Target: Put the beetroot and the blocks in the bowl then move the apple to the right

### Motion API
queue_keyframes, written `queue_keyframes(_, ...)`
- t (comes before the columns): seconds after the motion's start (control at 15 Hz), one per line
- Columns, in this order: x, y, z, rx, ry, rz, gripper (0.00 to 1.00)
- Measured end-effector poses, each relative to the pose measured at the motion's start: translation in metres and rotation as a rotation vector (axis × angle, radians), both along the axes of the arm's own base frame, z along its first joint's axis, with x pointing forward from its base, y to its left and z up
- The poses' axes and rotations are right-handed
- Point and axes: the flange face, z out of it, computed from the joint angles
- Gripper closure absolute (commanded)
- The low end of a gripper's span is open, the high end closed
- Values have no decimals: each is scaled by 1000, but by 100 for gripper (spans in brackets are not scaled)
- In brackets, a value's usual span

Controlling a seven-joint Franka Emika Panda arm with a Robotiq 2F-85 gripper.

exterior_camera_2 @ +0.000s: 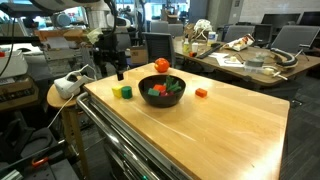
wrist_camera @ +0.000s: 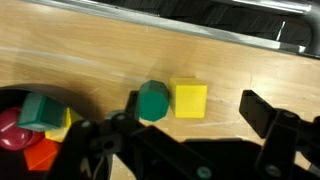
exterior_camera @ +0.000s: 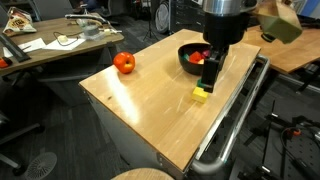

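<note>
My gripper moves down around the green block (exterior_camera_2: 126, 92) (wrist_camera: 152, 101) and the yellow block together next, one fingertip outside each, since the pair lies below its open fingers.
The black bowl (exterior_camera_2: 163, 101) stands near the table's edge and also shows in an exterior view (exterior_camera: 185, 50). It holds several small blocks and a dark-red piece (wrist_camera: 10, 128) that may be the beetroot. A green block (wrist_camera: 152, 101) and a yellow block (wrist_camera: 190, 100) lie side by side on the table beside the bowl, and show in an exterior view (exterior_camera_2: 117, 90). A red block (exterior_camera_2: 201, 93) lies on the bowl's other side. The apple (exterior_camera: 124, 63) sits on the table apart from the bowl. My gripper (wrist_camera: 197, 110) is open and empty, hovering above the green and yellow blocks.
A metal rail (exterior_camera: 235, 110) runs along the table edge close to the blocks. Cluttered desks (exterior_camera_2: 250, 60) stand behind the table. A round stool (exterior_camera_2: 68, 90) with a white device is next to the table corner.
</note>
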Motion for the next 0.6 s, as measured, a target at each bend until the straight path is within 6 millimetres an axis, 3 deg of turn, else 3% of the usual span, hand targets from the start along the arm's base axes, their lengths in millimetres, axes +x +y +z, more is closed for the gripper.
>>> queue_keyframes(0.6,13,-24,-41,-8,-26,-8,0)
